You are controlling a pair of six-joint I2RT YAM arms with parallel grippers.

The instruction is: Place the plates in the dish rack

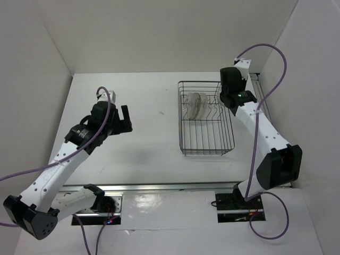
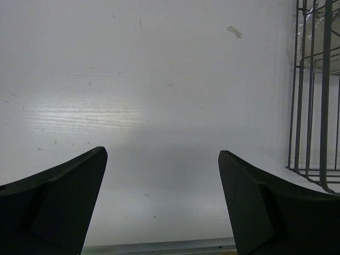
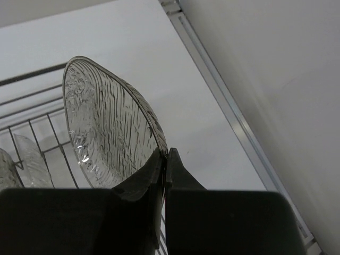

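My right gripper shifts left in the top view next and lowers the ribbed plate into the rack [image 1: 206, 139] beside the racked plates [image 3: 29, 156], where the rack's wires stand empty.
The dark wire dish rack [image 1: 206, 139] stands at the right of the table. At least two plates [image 1: 194, 104] stand on edge among its far prongs. My right gripper [image 1: 224, 101] is over the rack's far right corner. In the right wrist view it [image 3: 166, 158] is shut on the rim of a clear ribbed plate [image 3: 106, 130], held on edge above the rack wires [image 3: 32, 79]. Two racked plates [image 3: 29, 156] show at the lower left of that view. My left gripper [image 1: 123, 121] is open and empty over bare table left of the rack; its fingers [image 2: 64, 196] are wide apart.
In the left wrist view the rack's near side wall [image 2: 311, 106] is at the right edge, with a clear plate [image 2: 319, 48] behind it. A metal rail [image 3: 223, 95] runs along the right wall. White walls enclose the table on the left, back and right.
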